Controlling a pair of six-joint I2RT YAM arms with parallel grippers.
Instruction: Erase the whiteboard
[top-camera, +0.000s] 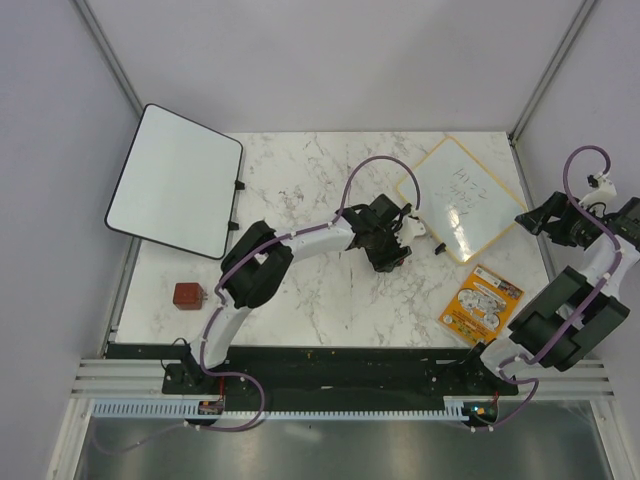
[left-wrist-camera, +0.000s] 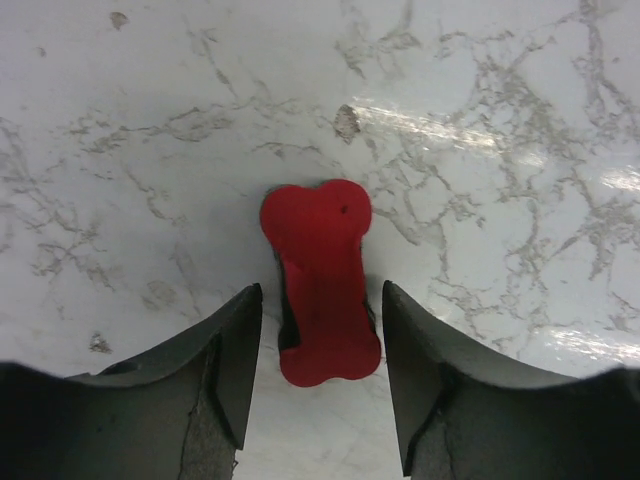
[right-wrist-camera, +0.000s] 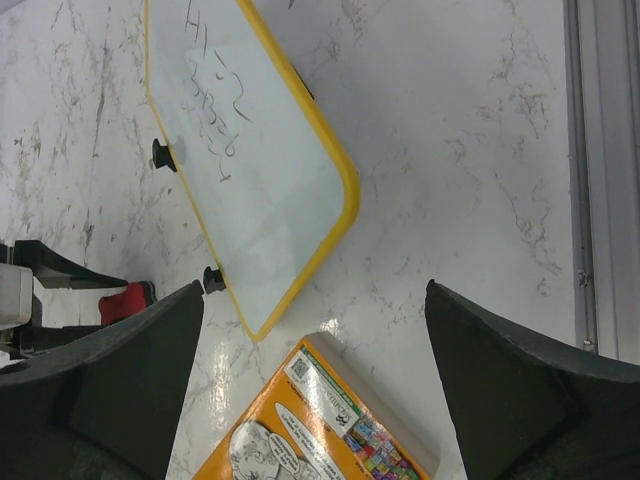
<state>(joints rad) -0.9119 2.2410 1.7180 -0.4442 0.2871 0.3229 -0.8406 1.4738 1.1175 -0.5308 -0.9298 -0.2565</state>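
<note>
Next, my right gripper needs to lower and shift to the left in the top view, onto the whiteboard's yellow corner beside it, since that corner is clear of handwriting.
The whiteboard (top-camera: 462, 200), yellow-framed with dark handwriting and small black clips on one edge, lies at the back right of the marble table; the right wrist view shows the whiteboard (right-wrist-camera: 250, 170) too. A red bone-shaped eraser (left-wrist-camera: 322, 285) lies flat on the table between the fingers of my left gripper (left-wrist-camera: 322, 292). Those jaws stand open, with a narrow gap on each side of the eraser. From above, my left gripper (top-camera: 388, 252) is just left of the whiteboard and hides the eraser. My right gripper (right-wrist-camera: 312, 290) hangs wide open and empty, and in the top view this right gripper (top-camera: 545, 222) is off the whiteboard's right corner.
A larger black-framed white board (top-camera: 175, 180) overhangs the table's left edge. A small red-brown block (top-camera: 188, 295) sits at the front left. An orange cardboard box (top-camera: 481, 303) lies in front of the whiteboard and shows as the box (right-wrist-camera: 300, 430) below my right gripper. A metal rail (right-wrist-camera: 600, 170) runs along the right edge.
</note>
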